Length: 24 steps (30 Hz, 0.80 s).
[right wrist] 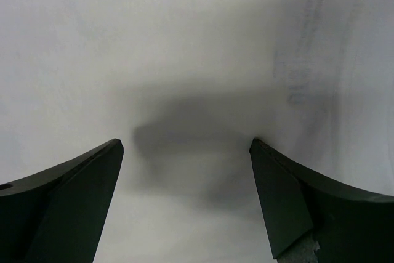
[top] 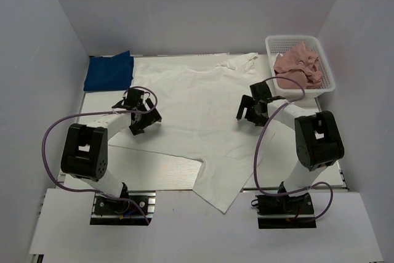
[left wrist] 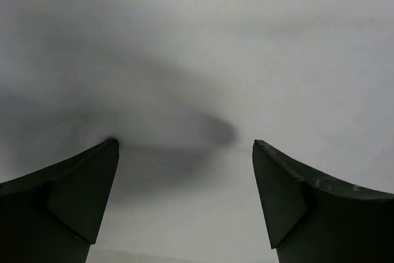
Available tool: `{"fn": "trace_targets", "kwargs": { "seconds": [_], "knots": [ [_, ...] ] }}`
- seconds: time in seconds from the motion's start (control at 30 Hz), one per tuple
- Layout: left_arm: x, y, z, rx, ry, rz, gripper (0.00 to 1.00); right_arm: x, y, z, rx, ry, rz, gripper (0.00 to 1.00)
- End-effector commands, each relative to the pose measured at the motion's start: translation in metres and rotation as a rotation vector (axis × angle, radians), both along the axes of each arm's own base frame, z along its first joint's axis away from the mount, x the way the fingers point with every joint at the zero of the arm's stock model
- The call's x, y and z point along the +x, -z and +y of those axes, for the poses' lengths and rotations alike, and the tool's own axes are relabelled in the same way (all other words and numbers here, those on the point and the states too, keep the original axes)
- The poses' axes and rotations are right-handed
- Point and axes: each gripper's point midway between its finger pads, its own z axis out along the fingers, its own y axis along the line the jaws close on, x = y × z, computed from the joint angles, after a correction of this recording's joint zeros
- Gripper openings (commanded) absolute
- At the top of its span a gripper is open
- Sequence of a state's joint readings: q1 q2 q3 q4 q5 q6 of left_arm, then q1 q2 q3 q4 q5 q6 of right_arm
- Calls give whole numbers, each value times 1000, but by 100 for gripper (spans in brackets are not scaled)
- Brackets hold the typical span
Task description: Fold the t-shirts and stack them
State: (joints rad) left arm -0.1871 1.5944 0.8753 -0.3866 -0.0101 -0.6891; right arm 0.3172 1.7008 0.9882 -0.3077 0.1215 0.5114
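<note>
My left gripper will move back and to the left in the top view, onto the near corner of the shirt, and close, because only flat cloth is between its fingers.
A white t-shirt [top: 197, 121] lies spread flat over the middle of the table, print side down, one sleeve hanging toward the near edge. My left gripper [top: 143, 118] is open, pressed low on the shirt's left side; the left wrist view shows only white cloth [left wrist: 197, 60] between the fingers [left wrist: 80, 189]. My right gripper [top: 251, 110] is open, low on the shirt's right side; faint print shows through the cloth [right wrist: 301, 72]. A folded royal-blue t-shirt [top: 109, 71] lies at the far left. A crumpled dusty-pink t-shirt [top: 298, 64] sits in the basket.
A white plastic mesh basket [top: 327, 78] stands at the far right corner. White walls close in the table on the left, back and right. The shirt's sleeve [top: 215, 189] drapes past the table's near edge between the arm bases.
</note>
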Motion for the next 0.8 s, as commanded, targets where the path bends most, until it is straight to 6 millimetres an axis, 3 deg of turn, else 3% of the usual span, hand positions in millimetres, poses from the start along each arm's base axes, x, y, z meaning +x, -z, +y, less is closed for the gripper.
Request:
{"fn": "trace_targets", "kwargs": {
  "seconds": [0.0, 0.07, 0.1, 0.17, 0.2, 0.23, 0.27, 0.33, 0.37, 0.4, 0.43, 0.47, 0.53, 0.57, 0.63, 0.67, 0.7, 0.73, 0.77],
  "knots": [
    [-49, 31, -25, -76, 48, 156, 100, 1, 23, -34, -40, 79, 92, 90],
    [-56, 25, -29, -74, 59, 145, 100, 8, 28, -39, -60, 31, 96, 90],
    [-61, 23, -28, -70, 58, 160, 100, 28, 15, -41, -56, 47, 54, 90],
    [-67, 14, -35, -83, 76, 154, 100, 39, 17, -50, -79, 67, 51, 90],
    [-69, 1, -41, -90, 99, 123, 100, 60, 4, -51, -76, 76, 1, 90],
    [-70, -5, -44, -94, 110, 106, 100, 64, 1, -56, -91, 84, 0, 90],
    [-68, -13, -45, -94, 107, 85, 100, 83, -14, -55, -87, 91, -40, 90],
    [-72, -27, -44, -66, 112, 58, 100, 88, -22, -61, -109, 89, -45, 90],
    [-68, -34, -37, -36, 80, 38, 100, 97, -40, -59, -106, 83, -83, 90],
    [-77, -33, -32, -6, 67, 64, 100, 97, -47, -61, -122, 60, -100, 90],
    [-73, -43, -22, 29, 19, 27, 100, 99, -73, -53, -109, 33, -173, 90],
    [-76, -45, -15, 51, -11, 26, 100, 87, -59, -51, -108, 19, -133, 90],
    [-86, -46, 3, 109, -73, 52, 100, 87, -96, -28, -54, -63, -265, 90],
    [-89, -46, 15, 161, -120, 54, 100, 76, -89, -23, -44, -92, -257, 90],
    [-105, -47, 37, 216, -232, 95, 100, 58, -108, -10, -57, -146, -289, 90],
    [-111, -47, 56, 297, -311, 91, 100, 49, -105, -7, -88, -152, -284, 90],
    [-116, -48, 62, 301, -375, 85, 100, 42, -120, -4, -82, -145, -319, 90],
    [-122, -45, 72, 335, -407, 89, 100, 32, -114, 8, -81, -178, -319, 90],
    [-126, -41, 75, 337, -424, 101, 100, 18, -102, 4, -99, -166, -280, 90]
  ]
}}
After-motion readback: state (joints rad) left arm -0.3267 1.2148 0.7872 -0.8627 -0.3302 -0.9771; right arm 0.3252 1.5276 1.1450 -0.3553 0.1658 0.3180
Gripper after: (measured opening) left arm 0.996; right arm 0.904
